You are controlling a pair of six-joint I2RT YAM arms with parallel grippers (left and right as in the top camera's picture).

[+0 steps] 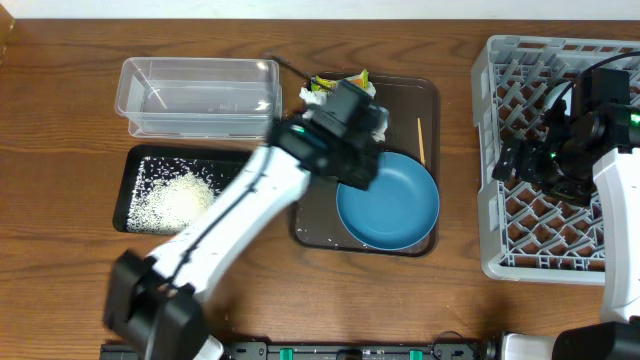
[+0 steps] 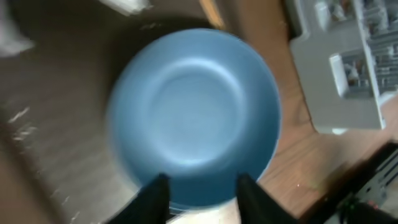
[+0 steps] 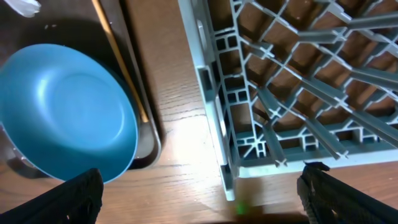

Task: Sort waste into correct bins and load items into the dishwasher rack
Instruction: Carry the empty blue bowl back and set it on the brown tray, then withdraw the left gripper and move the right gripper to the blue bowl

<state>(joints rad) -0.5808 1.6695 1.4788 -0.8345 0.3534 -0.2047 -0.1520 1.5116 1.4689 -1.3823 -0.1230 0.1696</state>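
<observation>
My right gripper moves across and down onto the dish's rack-side rim [image 1: 437, 200] [image 3: 135, 130] next, since that uncovered edge is below it and to its left in the overhead view.
The blue dish [image 1: 388, 200] lies on the right half of a brown serving tray [image 1: 310, 215]. My left gripper [image 1: 352, 160] hovers over the dish's rim. In the left wrist view its fingers [image 2: 155, 199] stand apart, open, with the dish [image 2: 196, 112] below them. White tissues [image 1: 322, 97] and a yellow-green wrapper [image 1: 357, 78] sit at the tray's far edge. A thin wooden stick [image 1: 421, 140] lies beside the dish. White rice grains [image 1: 175, 200] fill the black tray [image 1: 135, 160]. The clear tub [image 1: 198, 95] is behind it. My right gripper [image 3: 202, 190] is wide open over the grey dishwasher rack's [image 1: 500, 100] left side.
The right wrist view shows the rack's corner [image 3: 230, 149], bare table between it and the brown tray [image 3: 149, 134], the dish [image 3: 62, 106] and the stick [image 3: 121, 62]. My left arm [image 1: 215, 225] crosses diagonally above the black tray's right end.
</observation>
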